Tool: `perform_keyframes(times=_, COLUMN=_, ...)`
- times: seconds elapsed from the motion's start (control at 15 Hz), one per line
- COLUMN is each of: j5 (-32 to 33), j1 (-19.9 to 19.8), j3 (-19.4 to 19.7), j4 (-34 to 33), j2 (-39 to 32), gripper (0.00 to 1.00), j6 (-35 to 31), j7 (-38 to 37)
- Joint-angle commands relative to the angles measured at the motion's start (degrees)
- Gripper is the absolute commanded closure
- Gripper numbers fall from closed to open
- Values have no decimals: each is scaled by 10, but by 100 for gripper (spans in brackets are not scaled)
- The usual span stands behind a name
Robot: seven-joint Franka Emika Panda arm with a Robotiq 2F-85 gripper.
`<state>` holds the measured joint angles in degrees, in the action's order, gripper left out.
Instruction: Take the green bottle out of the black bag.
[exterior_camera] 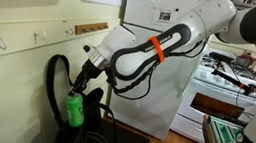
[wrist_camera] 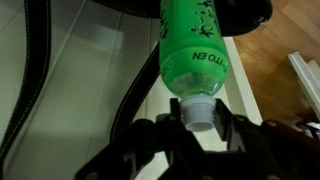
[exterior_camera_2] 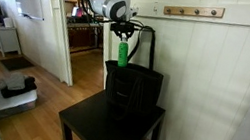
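Note:
The bottle's green body already hangs over the black bag's opening. My gripper will next move down toward that opening and let go of the white cap there.
My gripper [wrist_camera: 198,116] is shut on the white cap of the green bottle [wrist_camera: 195,45], one finger on each side of the cap. The bottle hangs cap-up from the gripper [exterior_camera_2: 122,35] in both exterior views. Its green body [exterior_camera_2: 123,52] sits just above the open mouth of the black bag [exterior_camera_2: 134,90], beside the bag's looping strap handles [exterior_camera: 56,80]. The bottle [exterior_camera: 77,109] appears clear of the bag's fabric. The bag stands upright on a small black table [exterior_camera_2: 90,130] against the white panelled wall. A black strap [wrist_camera: 40,60] runs down the left of the wrist view.
A wooden peg rail [exterior_camera_2: 193,11] is on the wall above the bag. A white stove [exterior_camera: 229,88] and a white refrigerator [exterior_camera: 160,91] stand behind the arm. An open doorway [exterior_camera_2: 85,33] is beside the table, with wooden floor [exterior_camera_2: 50,94] around it.

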<state>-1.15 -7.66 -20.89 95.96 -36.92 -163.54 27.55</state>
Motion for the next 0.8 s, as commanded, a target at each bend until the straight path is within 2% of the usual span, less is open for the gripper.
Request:
perform_keyframes(times=0.0, j5=-5, j1=-16, j3=-33, j4=-32, j2=-47, gripper=88, j6=-16, j7=51)
perform_keyframes(times=0.27, j5=-5, j1=-24, j3=-56, j4=-57, j2=-83, gripper=88, j6=-14, j7=81)
perform_keyframes(times=0.73, j5=-1, j1=-17, j3=-63, j4=-101, j2=-134, gripper=88, j6=-8, j7=101)
